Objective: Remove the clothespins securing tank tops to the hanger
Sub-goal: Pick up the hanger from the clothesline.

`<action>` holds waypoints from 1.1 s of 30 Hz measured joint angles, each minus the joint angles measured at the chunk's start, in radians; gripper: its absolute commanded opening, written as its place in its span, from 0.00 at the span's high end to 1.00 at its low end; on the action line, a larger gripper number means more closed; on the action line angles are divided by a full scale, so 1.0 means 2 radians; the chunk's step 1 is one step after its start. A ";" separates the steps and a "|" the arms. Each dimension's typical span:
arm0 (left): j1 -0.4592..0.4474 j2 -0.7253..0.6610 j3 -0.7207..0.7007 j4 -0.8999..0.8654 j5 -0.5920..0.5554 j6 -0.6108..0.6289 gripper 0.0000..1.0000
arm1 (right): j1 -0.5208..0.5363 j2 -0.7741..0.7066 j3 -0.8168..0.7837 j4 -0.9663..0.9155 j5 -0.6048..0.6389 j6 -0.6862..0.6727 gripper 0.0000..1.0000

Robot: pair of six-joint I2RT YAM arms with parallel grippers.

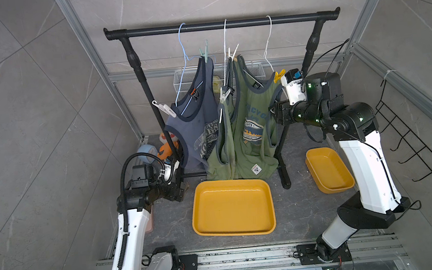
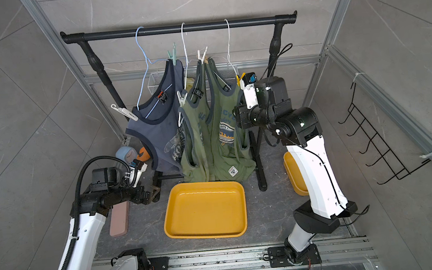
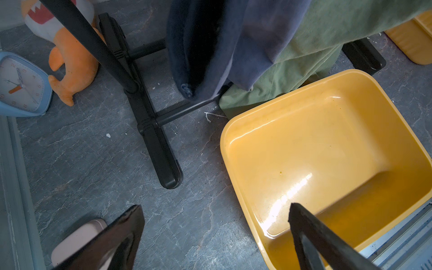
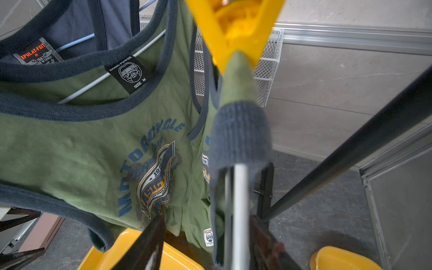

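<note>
My right gripper shifts toward the black post next and closes on the bare white hanger arm [image 4: 240,231]. The arm lies between my open fingers, nearer the post-side one.
Three tank tops hang on wire hangers from a black rail [image 1: 221,25]: a navy one [image 1: 195,126] and two olive ones [image 1: 251,127] [image 1: 224,151]. Several clothespins pin them: mint green [image 1: 204,52], white [image 1: 164,108] [image 1: 233,52], and a yellow one [image 1: 279,75] [image 4: 236,30] on the right olive strap. My right gripper [image 1: 273,112] [image 4: 207,218] is open just below that yellow pin, its jaws either side of the white hanger arm [image 4: 239,198] and the strap. My left gripper [image 3: 215,208] [image 1: 180,192] hangs wide open and empty, low by the rack's left foot [image 3: 161,159].
A large yellow tray [image 1: 197,209] lies on the floor under the tops, a smaller yellow tub [image 1: 315,153] to its right. A blue clock [image 3: 21,84], an orange plush toy [image 3: 72,60] and a pink block [image 2: 119,219] lie at the left. A black wire rack [image 1: 409,134] hangs on the right wall.
</note>
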 measured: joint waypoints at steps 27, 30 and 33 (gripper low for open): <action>0.000 0.000 0.000 0.001 0.010 0.006 0.00 | 0.000 -0.019 -0.029 0.046 0.020 -0.035 1.00; 0.000 0.000 0.000 0.001 0.010 0.006 0.00 | 0.000 -0.036 -0.057 0.069 0.019 -0.035 1.00; 0.000 0.000 0.000 0.001 0.010 0.006 0.00 | 0.000 -0.053 -0.080 0.089 0.019 -0.035 1.00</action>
